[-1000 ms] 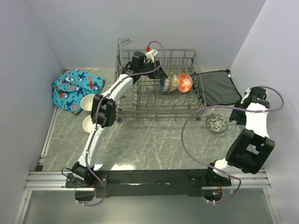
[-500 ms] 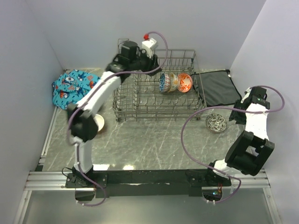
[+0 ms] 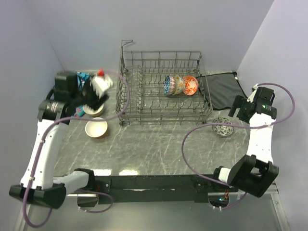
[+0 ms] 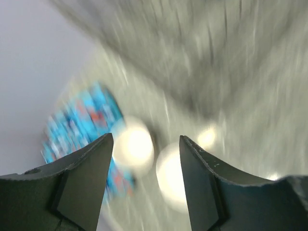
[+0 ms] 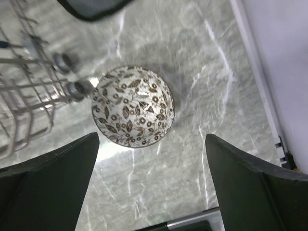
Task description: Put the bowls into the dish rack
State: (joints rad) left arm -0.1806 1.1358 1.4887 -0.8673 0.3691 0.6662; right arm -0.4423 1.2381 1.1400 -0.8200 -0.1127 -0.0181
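My left gripper moves down and back onto the near rim of the nearer cream bowl next, as that bowl lies below it, toward my base.
The dish rack (image 3: 163, 113) stands at the back centre with three bowls on edge in it: blue patterned (image 3: 168, 85), cream with orange leaves (image 3: 178, 84) and orange-red (image 3: 191, 84). Two cream bowls lie left of the rack; one (image 3: 96, 128) is in full view and the other (image 3: 97, 110) is partly under my left gripper (image 3: 89, 103). In the blurred left wrist view, that gripper (image 4: 146, 139) is open and empty above both cream bowls (image 4: 134, 144). My right gripper (image 5: 152, 139) is wide open just above the black-and-white bowl (image 5: 132, 106), which sits on the table (image 3: 223, 126).
A blue patterned cloth (image 3: 72, 84) lies at the far left, partly behind the left arm. A flat dark grey mat (image 3: 224, 90) lies right of the rack. The rack's corner (image 5: 29, 91) is close to the speckled bowl. Side walls close in on both sides.
My left arm has swung out of the rack to the left and now hangs over the cream bowls. My right gripper has opened wide over the speckled bowl.
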